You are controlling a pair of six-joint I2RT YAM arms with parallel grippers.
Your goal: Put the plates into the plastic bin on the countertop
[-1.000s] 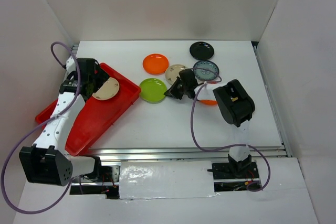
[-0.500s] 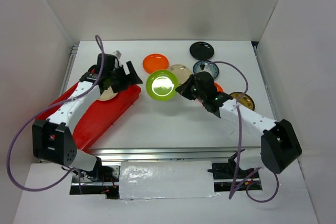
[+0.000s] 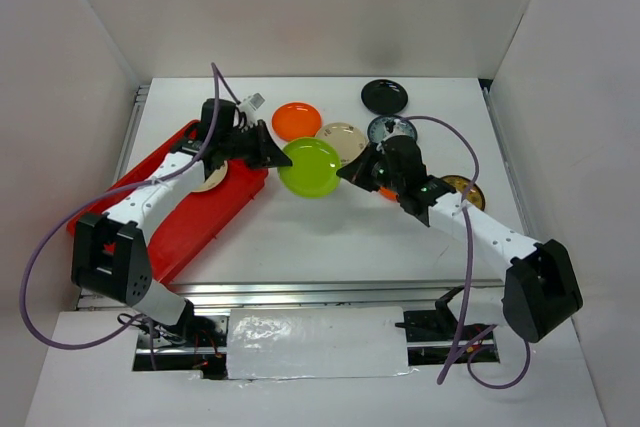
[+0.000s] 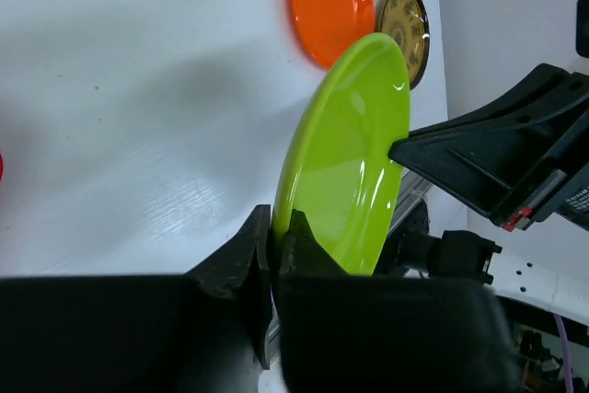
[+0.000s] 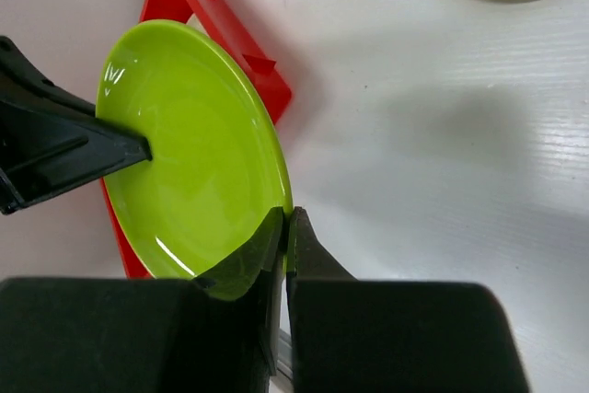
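Observation:
The left gripper should next go left in the top view, then down over the bin's cream plate (image 3: pixel 211 180) to release, because the green plate (image 3: pixel 310 168) hangs outside the bin.
A lime green plate (image 3: pixel 310 168) hangs tilted above the countertop (image 3: pixel 300 237), just right of the red plastic bin (image 3: pixel 185 222). My left gripper (image 3: pixel 274 154) is shut on its left rim, and in the left wrist view the gripper (image 4: pixel 276 225) pinches the plate (image 4: pixel 354 163). My right gripper (image 3: pixel 351 173) is shut on the opposite rim; in the right wrist view this gripper (image 5: pixel 287 220) also clamps the plate (image 5: pixel 193 154). A cream plate (image 3: pixel 207 181) lies in the bin, partly hidden by the left arm.
Behind the plate lie an orange plate (image 3: pixel 297 120), a cream plate (image 3: pixel 342 137), a blue-white plate (image 3: pixel 390 129) and a black plate (image 3: pixel 384 96). A brown patterned plate (image 3: pixel 462 189) sits by the right arm. The bin's corner (image 5: pixel 221 29) is close under the green plate.
The left gripper left the bin, reached right to the green plate and closed on its left rim. The right gripper kept hold of the plate and lifted it off the countertop.

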